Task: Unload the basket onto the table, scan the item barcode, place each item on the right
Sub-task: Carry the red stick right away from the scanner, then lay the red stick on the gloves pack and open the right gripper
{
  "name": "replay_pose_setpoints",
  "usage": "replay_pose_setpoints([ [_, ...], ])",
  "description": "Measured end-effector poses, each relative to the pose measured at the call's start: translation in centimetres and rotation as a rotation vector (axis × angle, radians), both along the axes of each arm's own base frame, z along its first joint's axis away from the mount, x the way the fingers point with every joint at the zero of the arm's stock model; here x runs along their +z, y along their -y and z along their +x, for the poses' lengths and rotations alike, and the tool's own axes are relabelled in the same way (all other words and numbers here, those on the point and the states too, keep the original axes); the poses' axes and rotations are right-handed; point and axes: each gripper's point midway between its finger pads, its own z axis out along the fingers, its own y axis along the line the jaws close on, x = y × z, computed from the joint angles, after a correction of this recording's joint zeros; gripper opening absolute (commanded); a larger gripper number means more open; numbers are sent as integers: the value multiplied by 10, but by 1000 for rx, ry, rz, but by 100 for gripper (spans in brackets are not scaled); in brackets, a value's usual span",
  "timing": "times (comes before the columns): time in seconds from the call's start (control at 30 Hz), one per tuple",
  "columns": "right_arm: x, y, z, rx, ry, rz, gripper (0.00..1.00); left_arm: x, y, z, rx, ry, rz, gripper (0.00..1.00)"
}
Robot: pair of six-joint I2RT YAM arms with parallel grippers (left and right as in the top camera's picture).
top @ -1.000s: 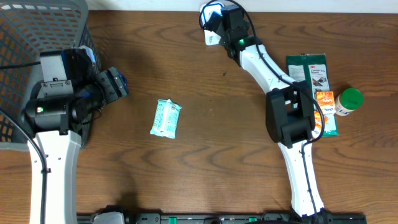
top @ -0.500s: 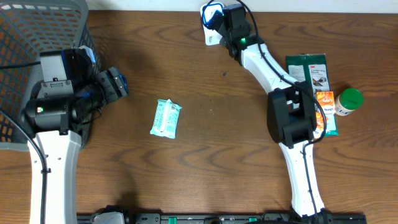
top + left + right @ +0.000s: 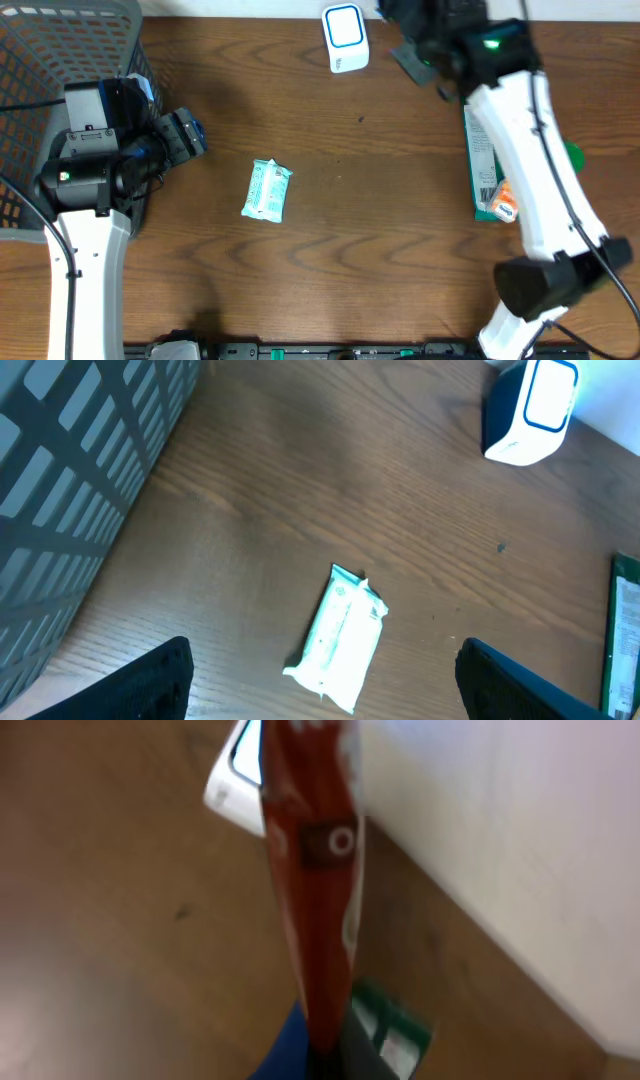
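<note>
My right gripper moves away from the scanner next, back and down onto the green packet (image 3: 482, 164) (image 3: 393, 1028), where the orange item and bottle already lie gathered.
The white scanner with a blue face (image 3: 345, 38) stands at the table's far edge, and its corner (image 3: 235, 775) shows in the right wrist view. My right gripper (image 3: 412, 55) hangs just right of it, shut on a flat red packet (image 3: 310, 870) that I see edge-on and blurred; the right gripper (image 3: 325, 1050) pinches its lower end. A pale green wipes packet (image 3: 266, 189) lies mid-table. My left gripper (image 3: 185, 135) hovers at the left, open, with the same wipes packet (image 3: 340, 637) on the wood below and between its fingers (image 3: 150, 680).
A grey mesh basket (image 3: 40, 60) fills the far left corner, its wall (image 3: 60, 480) close to the left gripper. At the right, a green packet (image 3: 480, 150), an orange item (image 3: 505, 205) and a green-capped bottle (image 3: 573, 155) lie partly under the right arm.
The right arm has swung right, carrying its gripper and the packet away from the scanner's front. It now covers the items at the right. The left arm has not moved.
</note>
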Motion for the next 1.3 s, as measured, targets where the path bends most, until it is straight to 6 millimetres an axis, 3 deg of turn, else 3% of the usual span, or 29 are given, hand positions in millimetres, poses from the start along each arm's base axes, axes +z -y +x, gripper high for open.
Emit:
replay_pose_setpoints([
  [0.07, -13, 16, -14, -57, -89, 8, 1, 0, 0, 0, 0, 0, 0, 84],
  [0.1, -29, 29, -22, -110, -167, 5, 1, 0, 0, 0, 0, 0, 0, 84],
  [0.3, -92, 86, -37, -343, -378, 19, 1, 0, 0, 0, 0, 0, 0, 85],
  [0.57, -173, 156, -18, -558, -350, 86, 6, 0, -1, 0, 2, 0, 2, 85],
  [0.77, -220, 185, -21, -633, -321, 110, 18, 0, -1, 0, 2, -1, 3, 84],
  [0.83, -231, 188, -27, -647, -332, 110, 32, 0, -1, 0, 2, -1, 3, 85],
  [0.87, -234, 189, -29, -653, -336, 112, 50, 0, -1, 0, 2, -1, 3, 84],
  [1.0, -238, 189, -31, -653, -344, 109, 73, 0, -1, 0, 2, -1, 3, 85],
  [1.13, -238, 189, -32, -651, -348, 107, 81, 0, -1, 0, 2, -1, 3, 84],
  [1.3, -238, 186, -30, -643, -344, 122, 79, 0, -1, 0, 2, -1, 3, 84],
])
